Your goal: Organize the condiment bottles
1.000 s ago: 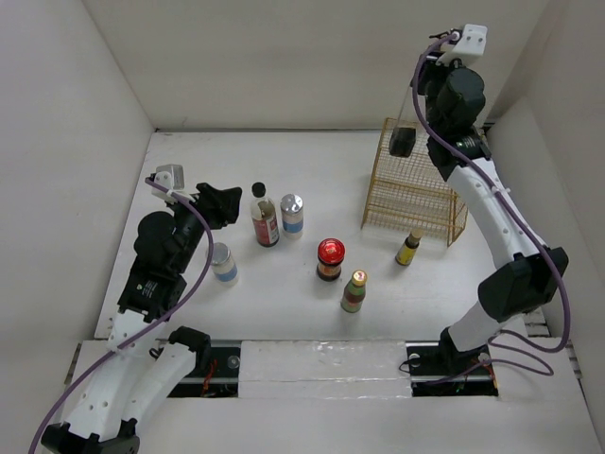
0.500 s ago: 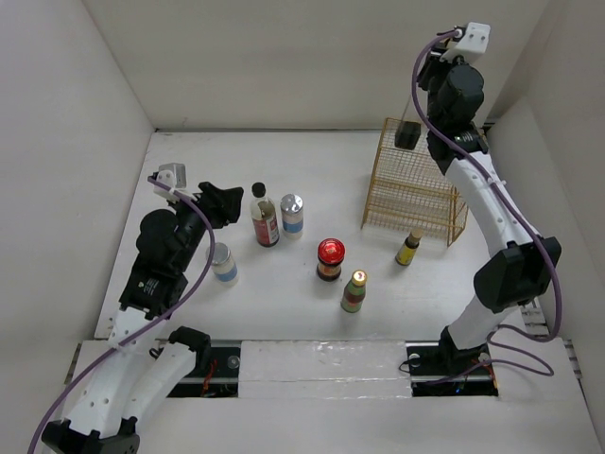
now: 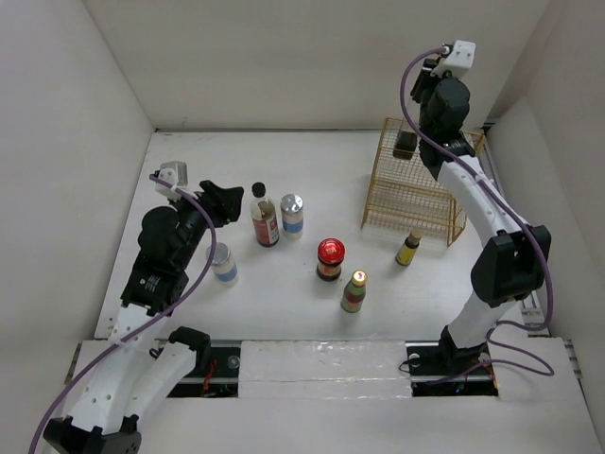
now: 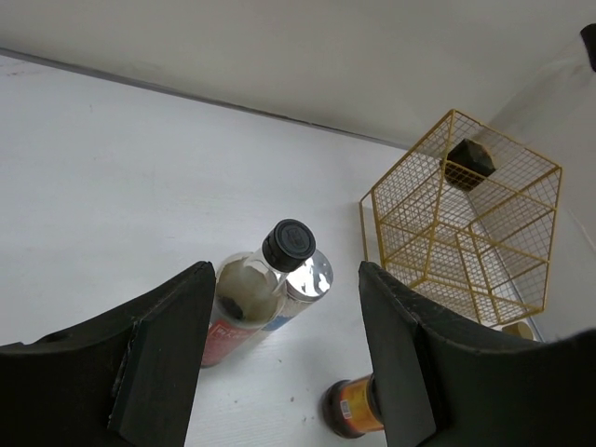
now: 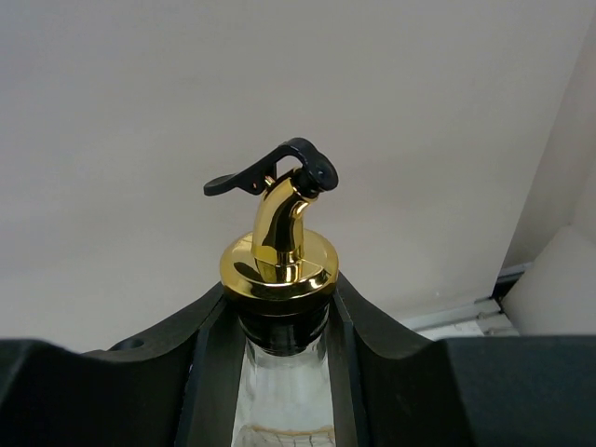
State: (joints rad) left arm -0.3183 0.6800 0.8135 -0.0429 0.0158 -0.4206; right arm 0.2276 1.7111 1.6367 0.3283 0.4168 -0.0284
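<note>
The base of the clear pump-top bottle hangs high. My right gripper should next go down toward the bottom of the gold wire basket below, set the bottle down and let go of its neck.
My right gripper is shut on the neck of the clear pump-top bottle and holds it at the top of the gold wire basket. My left gripper is open and empty, just left of the red-labelled black-capped bottle. A silver-lidded blue-labelled bottle stands beside that bottle. A second silver-lidded one stands near my left arm. The red-lidded dark jar, the green gold-capped bottle and the small yellow bottle stand in the middle and to the right.
White walls close the table on the left, back and right. The basket stands at the back right, close to the right wall. The bottles stand loosely spaced across the middle.
My right arm has swung a little to the left with the pump-top bottle in its grip, staying over the basket. My left arm has hardly moved. The bottles on the table have not moved.
</note>
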